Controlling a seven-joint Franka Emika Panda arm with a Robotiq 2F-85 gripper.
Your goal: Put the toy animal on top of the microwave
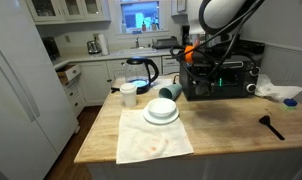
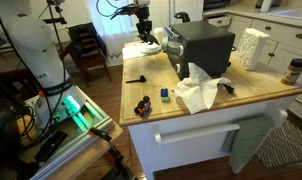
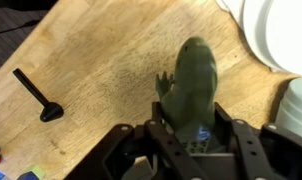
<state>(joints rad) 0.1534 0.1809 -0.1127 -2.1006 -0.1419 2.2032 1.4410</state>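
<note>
Next, my gripper rises outward over the toaster oven's flat top [image 2: 195, 27], since the toy animal still hangs beside the toaster oven. It then comes down to release the toy animal there.
In the wrist view my gripper [image 3: 191, 128] is shut on the dark olive-green toy animal [image 3: 191, 75], which sticks out past the fingers above the wooden counter [image 3: 101, 60]. In both exterior views the gripper [image 1: 192, 52] [image 2: 144, 30] hangs in the air beside the black toaster oven [image 1: 219, 75] [image 2: 201, 48], near its top edge. The toy is plain to make out in the gripper in exterior view 2, but hard to make out in exterior view 1.
White plates with a bowl [image 1: 161, 112] [image 3: 281, 30], a light-green cup [image 1: 169, 92], a white cup [image 1: 129, 95] and a glass kettle [image 1: 141, 72] stand near the toaster oven. A black spoon [image 1: 271, 125] [image 3: 36, 95] lies on the counter. A white cloth [image 2: 201, 90] lies by the toaster oven.
</note>
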